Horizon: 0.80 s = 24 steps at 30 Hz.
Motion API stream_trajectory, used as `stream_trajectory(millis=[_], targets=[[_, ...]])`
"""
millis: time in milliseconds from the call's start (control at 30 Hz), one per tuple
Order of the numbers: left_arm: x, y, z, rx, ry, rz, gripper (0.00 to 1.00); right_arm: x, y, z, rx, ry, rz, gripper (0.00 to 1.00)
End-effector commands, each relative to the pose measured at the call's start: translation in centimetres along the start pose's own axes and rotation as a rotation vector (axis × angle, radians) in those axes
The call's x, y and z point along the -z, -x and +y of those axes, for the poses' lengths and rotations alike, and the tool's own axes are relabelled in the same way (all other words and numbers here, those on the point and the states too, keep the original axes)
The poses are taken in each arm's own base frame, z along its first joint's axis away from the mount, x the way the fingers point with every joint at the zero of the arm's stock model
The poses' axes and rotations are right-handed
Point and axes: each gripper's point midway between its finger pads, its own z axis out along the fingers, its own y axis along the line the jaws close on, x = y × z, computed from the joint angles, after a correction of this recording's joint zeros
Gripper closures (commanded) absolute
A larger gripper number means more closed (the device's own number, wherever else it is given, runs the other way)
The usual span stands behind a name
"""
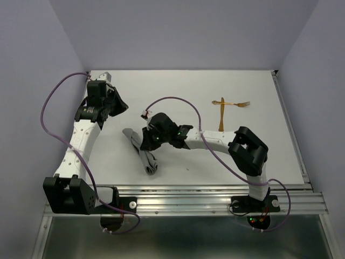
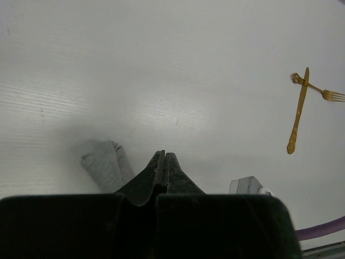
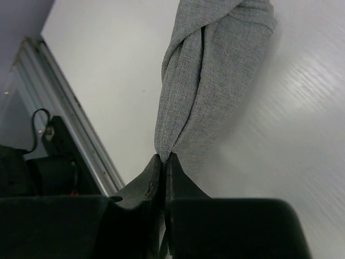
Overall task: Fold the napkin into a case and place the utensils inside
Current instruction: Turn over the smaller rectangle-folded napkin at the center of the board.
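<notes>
Next, my right gripper needs to drag the napkin's twisted fold to the right in the top view, where bare tabletop lies beside it, to straighten the fold and release it.
The grey napkin (image 1: pixel 144 156) lies bunched and twisted into a narrow strip left of the table's middle. My right gripper (image 1: pixel 144 144) is down on it. In the right wrist view its jaws (image 3: pixel 164 156) are shut on a pinch of the cloth (image 3: pixel 215 70), which runs away from the tips in a twisted fold. My left gripper (image 1: pixel 123 106) hovers at the far left, shut and empty (image 2: pixel 163 156), with one end of the napkin (image 2: pixel 105 164) just in front of its tips. The utensils lie crossed at the far right: a golden knife (image 1: pixel 221 117) (image 2: pixel 298 113) and a fork (image 1: pixel 240 103) (image 2: pixel 330 95).
A metal rail (image 1: pixel 188 195) runs along the table's near edge, also seen in the right wrist view (image 3: pixel 70 113). A purple cable (image 1: pixel 178 100) loops over the right arm, ending in a white connector (image 2: pixel 248 186). Lilac walls enclose the table on three sides.
</notes>
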Motion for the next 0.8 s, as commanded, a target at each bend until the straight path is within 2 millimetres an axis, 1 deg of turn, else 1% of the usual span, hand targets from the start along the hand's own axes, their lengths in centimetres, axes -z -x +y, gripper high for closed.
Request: stream_trajectory(millis=[0, 33, 67, 133, 167, 233, 267, 300, 367, 400, 433, 467, 500, 633, 700, 767], targets=[[1.6, 1.8, -0.7, -0.029, -0.017, -0.066, 1.0, 1.6, 3.1, 4.5, 0.006, 0.241, -0.079, 0.99], [1.6, 1.8, -0.6, -0.029, -0.016, -0.064, 1.0, 1.8, 3.7, 4.7, -0.002, 0.272, -0.102, 0.99], [1.5, 1.7, -0.7, -0.028, -0.018, -0.062, 1.0, 1.9, 2.7, 5.1, -0.007, 0.313, -0.074, 0.99], [1.3, 1.5, -0.5, -0.027, -0.018, -0.057, 1.0, 2.1, 3.3, 4.5, -0.029, 0.343, -0.093, 0.99], [1.3, 1.5, -0.5, -0.027, -0.017, -0.055, 1.0, 2.0, 2.7, 4.7, -0.034, 0.366, -0.071, 0.99], [1.1, 1.5, -0.5, -0.026, -0.019, -0.051, 1.0, 2.1, 2.5, 3.9, -0.061, 0.409, -0.061, 0.99], [1.0, 1.4, -0.5, -0.026, -0.019, -0.049, 1.0, 1.9, 2.5, 3.3, -0.072, 0.405, -0.066, 0.99], [1.0, 1.5, -0.6, -0.025, -0.021, -0.05, 1.0, 1.7, 1.6, 3.5, -0.08, 0.443, -0.039, 0.99], [0.9, 1.5, -0.6, -0.028, -0.023, -0.049, 1.0, 1.6, 1.5, 2.2, -0.1, 0.449, -0.024, 0.99], [0.9, 1.4, -0.5, -0.029, -0.022, -0.048, 1.0, 1.3, 0.9, 1.9, -0.105, 0.45, -0.01, 0.99], [0.9, 1.4, -0.5, -0.031, -0.022, -0.048, 1.0, 1.3, 0.9, 1.3, -0.111, 0.445, -0.007, 0.99], [0.9, 1.4, -0.5, -0.031, -0.022, -0.048, 1.0, 1.3, 0.6, 1.2, -0.11, 0.448, 0.001, 0.99], [0.9, 1.4, -0.5, -0.031, -0.022, -0.048, 1.0, 1.2, 0.5, 0.5, -0.113, 0.446, 0.007, 0.99], [0.6, 1.1, -0.4, -0.029, -0.021, -0.04, 1.0, 1.4, 0.1, -1.8, -0.141, 0.442, 0.027, 0.99], [0.4, 0.8, -0.2, -0.03, -0.018, -0.033, 1.0, 1.3, -0.7, -2.4, -0.153, 0.446, 0.052, 0.99], [0.2, 0.7, -0.1, -0.029, -0.017, -0.027, 1.0, 1.5, -0.9, -3.6, -0.169, 0.44, 0.059, 0.99]])
